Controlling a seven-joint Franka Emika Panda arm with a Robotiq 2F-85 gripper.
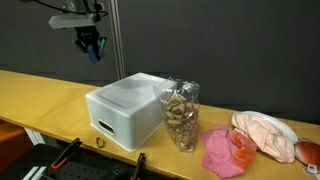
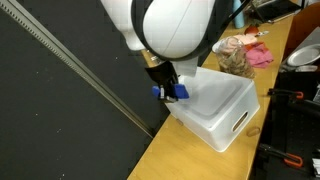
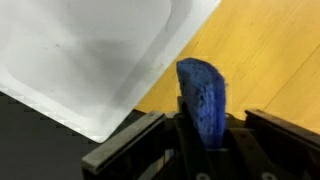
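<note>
My gripper will next move sideways over the bin's white top [image 1: 121,94] [image 3: 80,45], turning as it goes down, to let go of the blue object there, because that wide surface is bare.
My gripper [image 1: 92,47] is shut on a blue object [image 3: 203,100], a flat soft-looking piece that sticks out between the fingers. It hangs well above the wooden table [image 1: 40,92], beside the rear corner of a white upturned bin [image 1: 125,108]. In an exterior view the blue object [image 2: 172,93] shows under the arm's white body, next to the bin [image 2: 215,110]. In the wrist view the bin's white surface [image 3: 90,50] fills the upper left.
A clear bag of brown pieces [image 1: 181,117] stands by the bin. A pink cloth [image 1: 225,150] and a white plate with a peach cloth [image 1: 265,135] lie further along. A dark backdrop [image 1: 220,45] stands behind the table.
</note>
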